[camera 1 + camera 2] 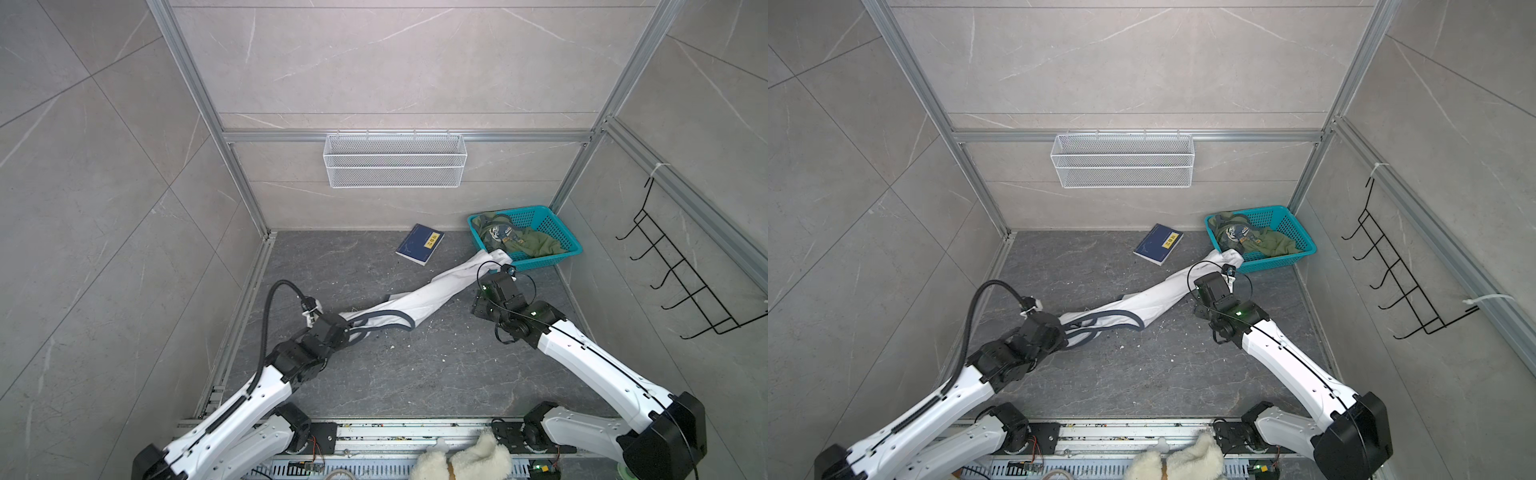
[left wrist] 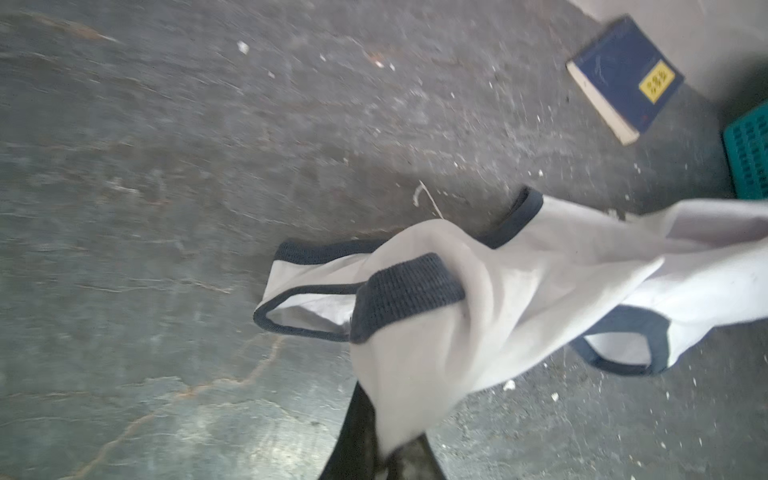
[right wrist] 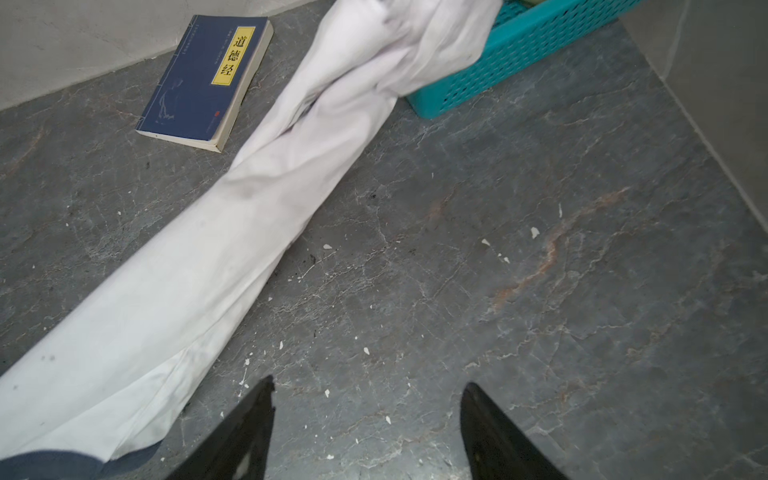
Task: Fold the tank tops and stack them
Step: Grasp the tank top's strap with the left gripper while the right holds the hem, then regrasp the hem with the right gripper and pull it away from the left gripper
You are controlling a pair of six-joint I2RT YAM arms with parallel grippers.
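Note:
The right gripper moves down and outward onto the hem corner [image 1: 500,257] [image 3: 452,48] by the teal basket next, since only the strap end is held.
The white tank top [image 1: 415,297] [image 1: 1150,299] lies twisted into a long band across the dark floor, one end draped over the teal basket's corner. My left gripper [image 1: 352,329] [image 2: 390,449] is shut on its navy-trimmed strap end [image 2: 409,291] and holds that end a little above the floor. The olive green tank top [image 1: 536,245] [image 1: 1273,245] sits crumpled inside the teal basket [image 1: 540,261] [image 3: 498,62]. Just in front of the basket my right gripper [image 1: 509,271] [image 3: 368,384] hangs open over bare floor. It is beside the white tank top [image 3: 249,216] and not touching it.
A navy book [image 1: 419,244] [image 3: 203,79] lies on the floor near the back wall, left of the basket. A white wire basket [image 1: 395,160] hangs on the back wall and a black hook rack [image 1: 681,274] on the right wall. A fluffy white plush [image 1: 465,459] sits at the front rail.

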